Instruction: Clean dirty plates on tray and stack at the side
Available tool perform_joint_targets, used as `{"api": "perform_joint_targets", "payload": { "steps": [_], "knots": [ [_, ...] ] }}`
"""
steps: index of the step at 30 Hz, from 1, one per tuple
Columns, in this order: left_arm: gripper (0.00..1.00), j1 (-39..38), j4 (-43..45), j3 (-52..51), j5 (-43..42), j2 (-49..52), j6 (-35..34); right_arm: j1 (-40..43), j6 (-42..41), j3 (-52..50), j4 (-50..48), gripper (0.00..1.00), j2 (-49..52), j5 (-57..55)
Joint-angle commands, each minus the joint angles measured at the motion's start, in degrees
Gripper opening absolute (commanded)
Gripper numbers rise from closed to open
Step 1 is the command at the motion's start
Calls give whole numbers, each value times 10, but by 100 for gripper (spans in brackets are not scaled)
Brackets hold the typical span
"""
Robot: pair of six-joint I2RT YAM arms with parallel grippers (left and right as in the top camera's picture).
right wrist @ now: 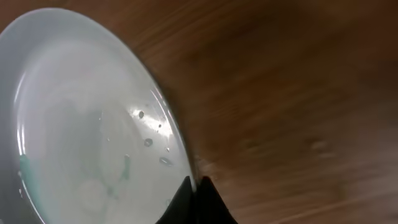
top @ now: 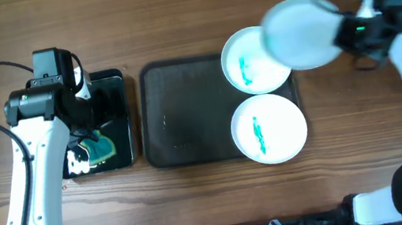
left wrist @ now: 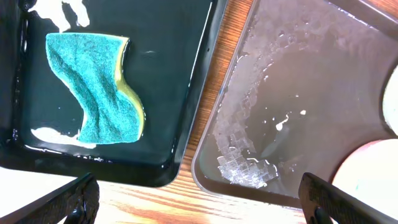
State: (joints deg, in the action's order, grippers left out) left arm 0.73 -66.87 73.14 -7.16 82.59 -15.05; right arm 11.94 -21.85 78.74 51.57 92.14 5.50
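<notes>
Next, my right gripper draws back and brings the white plate down onto the empty wood beside the tray.
My right gripper [top: 347,31] is shut on the rim of a white plate [top: 302,32] and holds it in the air over the tray's back right corner. In the right wrist view the plate [right wrist: 81,124] is wet, with faint green smears, and my fingers [right wrist: 196,185] pinch its edge. Two white plates with green marks lie on the dark tray [top: 185,115]: one at the back [top: 250,69], one at the front [top: 269,128]. My left gripper [left wrist: 199,198] is open and empty, near a green and yellow sponge [left wrist: 99,87] in a black dish [left wrist: 168,74].
The black dish [top: 119,125] with the sponge [top: 100,147] sits left of the tray. The tray's left half [left wrist: 311,81] is wet with foam. Bare wooden table lies to the right of the tray. Black cables run at the back left and back right.
</notes>
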Motion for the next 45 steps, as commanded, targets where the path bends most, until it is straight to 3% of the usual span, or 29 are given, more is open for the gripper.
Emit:
{"api": "perform_joint_targets", "payload": {
  "steps": [1, 10, 11, 14, 15, 23, 29, 39, 45],
  "knots": [
    [100, -3, 0, 8, -3, -9, 14, 65, -8, -42, -22, 4, 11, -53],
    [100, -3, 2, 8, -3, -9, 14, 111, -41, -225, -139, 5, 14, -89],
    [100, -3, 2, 8, -3, -9, 14, 112, -41, -227, -141, 8, 14, -89],
    [100, -3, 2, 8, -3, -9, 14, 113, -36, -213, -126, 37, 14, -72],
    [100, -3, 2, 8, -3, -9, 14, 113, -35, -199, -107, 38, 14, -56],
    [100, -2, 5, 8, 3, -9, 14, 86, 112, -97, 55, 38, 8, 161],
    [100, -2, 4, 8, 20, -9, 14, -17, 158, -150, 142, 38, 8, 101],
    [100, -2, 4, 8, 21, -9, 14, -78, 123, -236, 57, 36, 10, 83],
    [100, -2, 3, 8, 21, -9, 14, -86, 129, -280, -5, 28, 10, 96]
  ]
}}
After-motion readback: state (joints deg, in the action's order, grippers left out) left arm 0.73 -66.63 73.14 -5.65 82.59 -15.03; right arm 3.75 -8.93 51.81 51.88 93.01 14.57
